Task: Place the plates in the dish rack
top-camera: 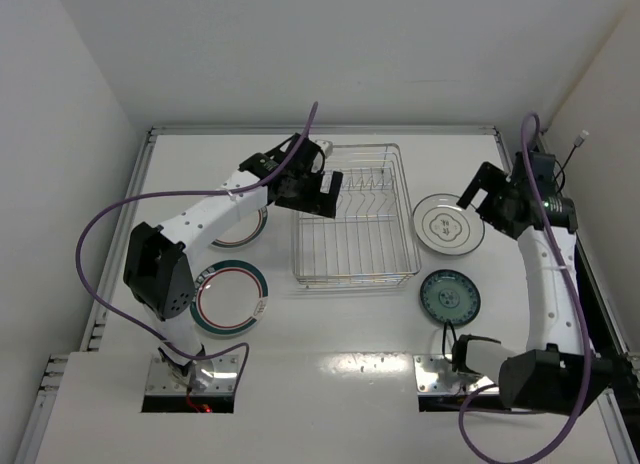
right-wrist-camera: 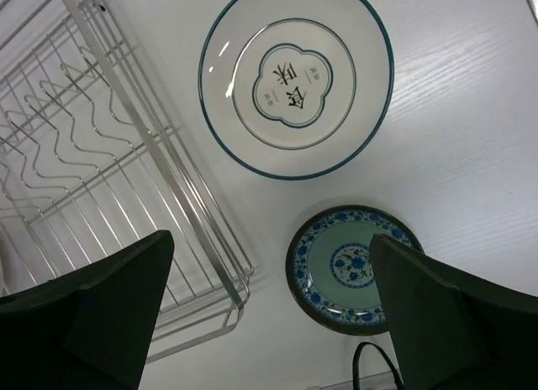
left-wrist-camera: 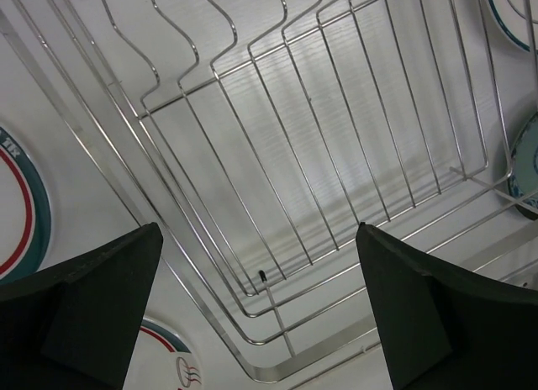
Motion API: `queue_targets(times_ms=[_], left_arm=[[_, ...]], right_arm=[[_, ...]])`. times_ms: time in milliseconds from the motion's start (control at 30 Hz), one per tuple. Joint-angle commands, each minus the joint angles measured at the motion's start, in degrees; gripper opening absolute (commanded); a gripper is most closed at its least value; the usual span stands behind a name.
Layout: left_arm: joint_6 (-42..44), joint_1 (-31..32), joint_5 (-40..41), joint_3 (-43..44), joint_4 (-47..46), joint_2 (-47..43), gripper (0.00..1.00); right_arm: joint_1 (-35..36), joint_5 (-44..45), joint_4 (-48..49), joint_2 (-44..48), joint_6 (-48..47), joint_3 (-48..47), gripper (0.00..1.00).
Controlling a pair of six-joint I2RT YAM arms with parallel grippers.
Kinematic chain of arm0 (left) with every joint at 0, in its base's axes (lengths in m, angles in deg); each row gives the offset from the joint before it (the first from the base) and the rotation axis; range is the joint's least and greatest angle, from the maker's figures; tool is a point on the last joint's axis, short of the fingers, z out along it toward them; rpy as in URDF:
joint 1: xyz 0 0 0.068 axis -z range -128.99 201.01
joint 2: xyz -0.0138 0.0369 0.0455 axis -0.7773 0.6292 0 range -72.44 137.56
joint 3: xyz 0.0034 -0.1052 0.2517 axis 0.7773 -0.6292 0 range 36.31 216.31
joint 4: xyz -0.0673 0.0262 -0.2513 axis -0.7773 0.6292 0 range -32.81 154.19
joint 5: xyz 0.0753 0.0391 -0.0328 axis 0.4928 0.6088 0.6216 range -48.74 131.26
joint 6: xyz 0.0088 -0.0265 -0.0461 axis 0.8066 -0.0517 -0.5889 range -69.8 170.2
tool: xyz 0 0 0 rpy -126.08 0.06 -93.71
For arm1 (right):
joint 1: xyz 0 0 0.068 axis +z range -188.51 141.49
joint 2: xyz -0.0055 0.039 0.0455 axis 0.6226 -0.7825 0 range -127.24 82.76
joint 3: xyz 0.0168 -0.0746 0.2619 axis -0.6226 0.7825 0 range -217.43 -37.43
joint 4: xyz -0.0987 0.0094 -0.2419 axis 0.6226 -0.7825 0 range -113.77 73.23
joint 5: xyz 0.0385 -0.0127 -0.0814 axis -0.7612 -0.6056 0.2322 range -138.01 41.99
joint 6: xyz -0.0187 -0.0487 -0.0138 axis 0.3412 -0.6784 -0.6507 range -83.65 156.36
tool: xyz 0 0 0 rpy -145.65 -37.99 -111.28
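Note:
I need to tilt and lower my right gripper's open fingers next, down to the character-marked white plate's rim facing away from the rack, where the tabletop is clear.
The silver wire dish rack point(top-camera: 355, 277) stands mid-table with nothing in it. My left gripper point(top-camera: 320, 189) hovers open over its left far corner; the left wrist view looks down through the open gripper point(left-wrist-camera: 261, 306) into the rack point(left-wrist-camera: 235, 360). One white plate with teal and red rings point(top-camera: 230, 299) lies left of the rack. A second point(top-camera: 250, 229) is partly hidden under the left arm. The white plate point(top-camera: 449, 224) with dark characters and the small teal plate point(top-camera: 449, 296) lie right of the rack. My right gripper point(top-camera: 490, 199) is open and empty above that white plate point(right-wrist-camera: 296, 79) and teal plate point(right-wrist-camera: 345, 268).
A raised rim runs round the table, with white walls behind and on both sides. Purple cables loop from both arms. A black cable loop point(right-wrist-camera: 366, 361) lies near the teal plate. The rack's right edge point(right-wrist-camera: 154, 146) is close to both right-hand plates.

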Motion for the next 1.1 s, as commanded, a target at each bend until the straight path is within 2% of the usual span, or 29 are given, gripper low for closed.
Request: queue_targets(times_ms=[0,67,200,267,467,533,567,800,933,967,1067], left_arm=[[1.9,-0.1,2.8,0.1,-1.1,-1.3,1.0],[2.5,-0.1,2.8,0.8,-0.5,-1.3,1.0],[2.5,-0.1,1.2,0.8,-1.1,-0.2,1.0],[2.5,-0.1,2.6,0.8,-1.1,-0.2,1.0],[3.5,-0.7,4.2,0.1,-1.1,-0.2,1.0],[4.1,-1.3,5.3,-2.0,-1.1,-0.2,1.0],[4.1,-2.5,5.9,-2.7,-1.7,-1.0,1.0],[4.7,-7.1,4.8,-7.0,-2.7,-3.4,1.0],[4.7,-9.0,3.5,-7.0,-2.7,-2.2,1.0],[4.7,-9.0,3.5,-7.0,-2.7,-1.7,1.0],[4.7,-10.1,4.4,-6.3,-1.3,-0.3,1.0]], right_arm=[[-1.4,-4.8,2.6,-5.1,-3.2,-1.3,1.0],[-2.2,-9.2,5.7,-7.2,-3.3,0.9,1.0],[-10.0,-21.8,14.2,-13.3,1.1,7.9,1.0],[-12.6,-25.0,17.7,-16.0,1.8,11.3,1.0],[-18.6,-24.2,16.6,-25.0,-1.7,5.6,0.97],[-20.6,-26.2,14.1,-31.4,-4.2,2.0,0.91],[-20.7,-26.2,13.1,-33.3,-5.1,0.8,0.91],[-23.0,-23.9,11.5,-39.8,-7.0,-2.8,0.9],[-22.5,-25.8,12.1,-43.8,-7.6,-2.8,0.8],[-21.9,-27.7,14.1,-44.6,-7.6,-2.3,0.69],[-21.9,-29.0,16.8,-47.6,-5.5,-2.2,0.57]])
